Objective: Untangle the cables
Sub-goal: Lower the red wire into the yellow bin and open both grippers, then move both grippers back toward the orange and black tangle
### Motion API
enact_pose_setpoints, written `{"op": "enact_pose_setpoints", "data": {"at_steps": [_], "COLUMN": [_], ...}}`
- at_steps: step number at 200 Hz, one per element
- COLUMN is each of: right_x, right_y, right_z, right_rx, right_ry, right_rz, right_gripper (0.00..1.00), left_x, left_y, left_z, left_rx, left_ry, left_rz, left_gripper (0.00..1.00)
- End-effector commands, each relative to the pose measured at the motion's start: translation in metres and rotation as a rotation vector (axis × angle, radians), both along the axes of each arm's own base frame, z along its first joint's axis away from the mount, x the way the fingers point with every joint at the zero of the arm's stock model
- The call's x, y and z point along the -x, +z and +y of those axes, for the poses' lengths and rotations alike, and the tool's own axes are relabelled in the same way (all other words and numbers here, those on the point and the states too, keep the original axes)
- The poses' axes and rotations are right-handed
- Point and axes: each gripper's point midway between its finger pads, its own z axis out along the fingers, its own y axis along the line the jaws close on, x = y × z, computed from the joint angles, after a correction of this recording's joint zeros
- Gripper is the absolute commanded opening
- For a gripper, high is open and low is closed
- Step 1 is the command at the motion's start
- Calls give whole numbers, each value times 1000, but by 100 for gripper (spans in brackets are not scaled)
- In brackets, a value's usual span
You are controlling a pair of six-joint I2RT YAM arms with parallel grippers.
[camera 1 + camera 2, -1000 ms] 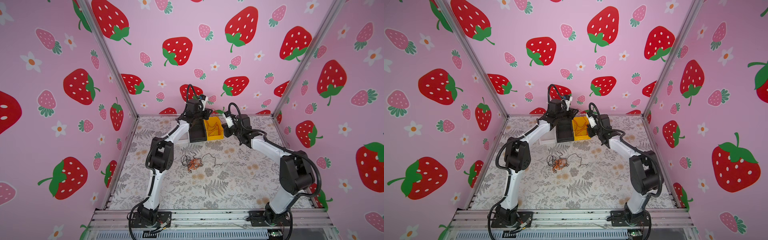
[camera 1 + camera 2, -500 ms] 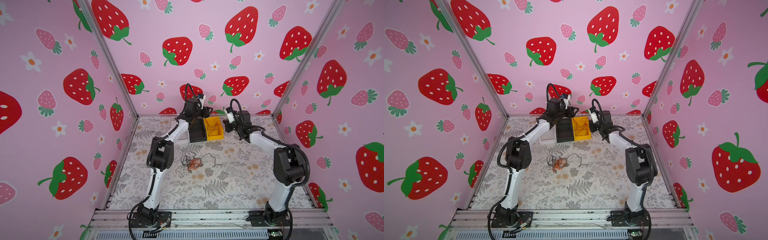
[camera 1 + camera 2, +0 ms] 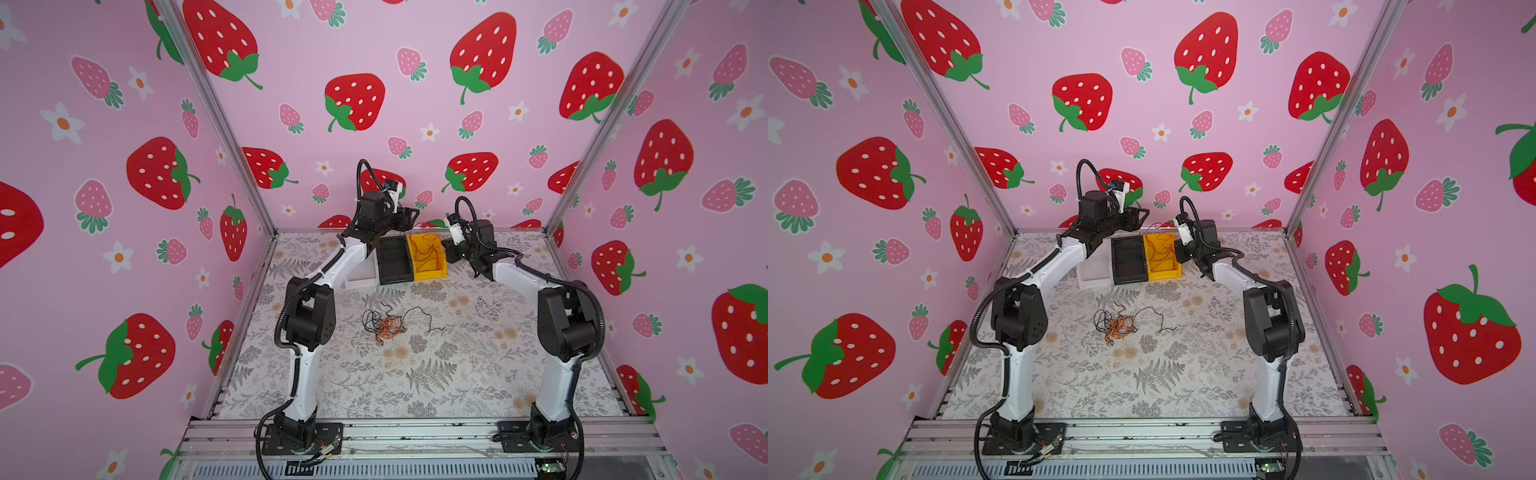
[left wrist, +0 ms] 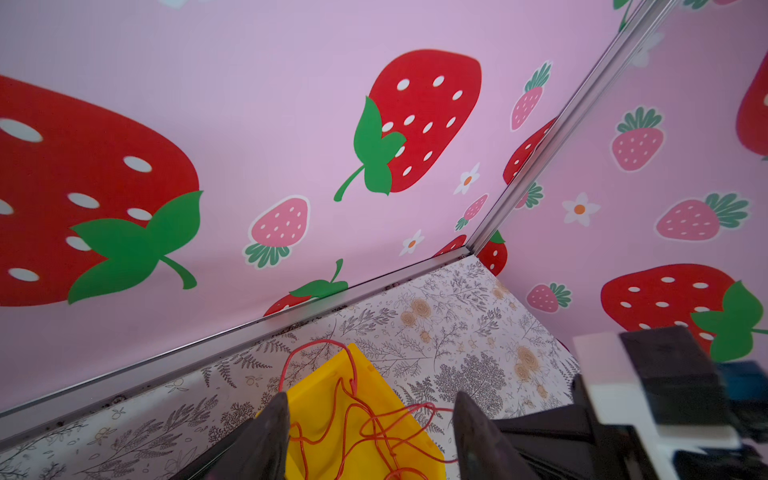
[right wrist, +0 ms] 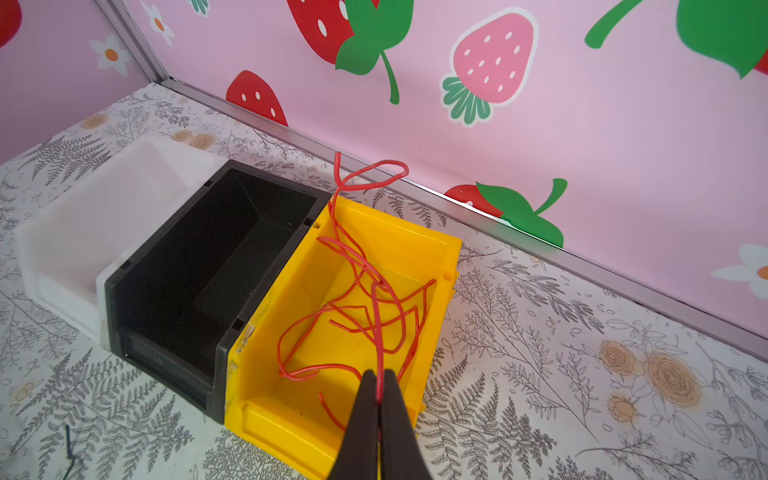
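Note:
My right gripper shifts farther over the bottom of the yellow bin next and releases the piece of red cable there, since the cable's other loops lie inside.
A red cable (image 5: pixel 361 266) lies looped in the yellow bin (image 5: pixel 270 419), with one loop sticking up over the bin's far rim. My right gripper (image 5: pixel 379 374) is shut on a strand of this red cable above the bin's near end. My left gripper (image 4: pixel 370 399) hangs open over the same bin, with red cable (image 4: pixel 353 411) strands below and between its fingers. A tangle of black and orange cables (image 3: pixel 388 324) lies mid-table, far from both grippers. In both top views the left gripper (image 3: pixel 413 216) and right gripper (image 3: pixel 446 247) flank the yellow bin (image 3: pixel 430 272).
A black bin (image 5: pixel 162 345) stands against the yellow one, and a white bin (image 5: pixel 62 249) beyond that, all in a row near the back wall. One black cable end (image 3: pixel 432 328) trails right from the tangle. Pink strawberry walls close in three sides.
My left gripper's jaws have opened wide above the yellow bin. The right arm has shifted a little, its gripper staying shut on the red cable.

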Motion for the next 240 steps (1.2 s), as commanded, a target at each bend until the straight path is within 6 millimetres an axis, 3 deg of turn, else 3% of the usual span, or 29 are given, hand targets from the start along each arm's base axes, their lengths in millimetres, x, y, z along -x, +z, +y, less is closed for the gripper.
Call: {"op": "enact_pose_setpoints", "data": {"at_steps": [1,55,98,121,146,167,189,213,240], "right_x": [-8,-16,-12,-5,8,37,83,144,199], "right_y": [-4,-26,-27,0,39,64,64,30,-35], "right_z": [7,23,21,21,14,10,10,20,41], "right_rx": [24,52,67,44,32,23,38,56,156], "right_ry": [-16,-26,-28,-18,-24,19,88,205,343], "right_rz": [16,71,104,68,17,9,57,158,282], "right_gripper": [0,2,37,48,51,56,56,61,64], "left_x": [12,54,98,125,156,182,210,236,257], "left_y": [26,26,7,-3,-22,-48,-81,-112,-128], "left_z": [11,39,73,86,93,98,104,108,97], "left_rx": [-7,-73,-148,-182,-214,-219,-239,-264,-278], "left_ry": [4,5,46,50,30,19,11,6,-54], "left_rz": [-71,-41,56,100,184,300,406,501,540], "left_gripper": [64,65,72,74,74,71,65,61,62]}}
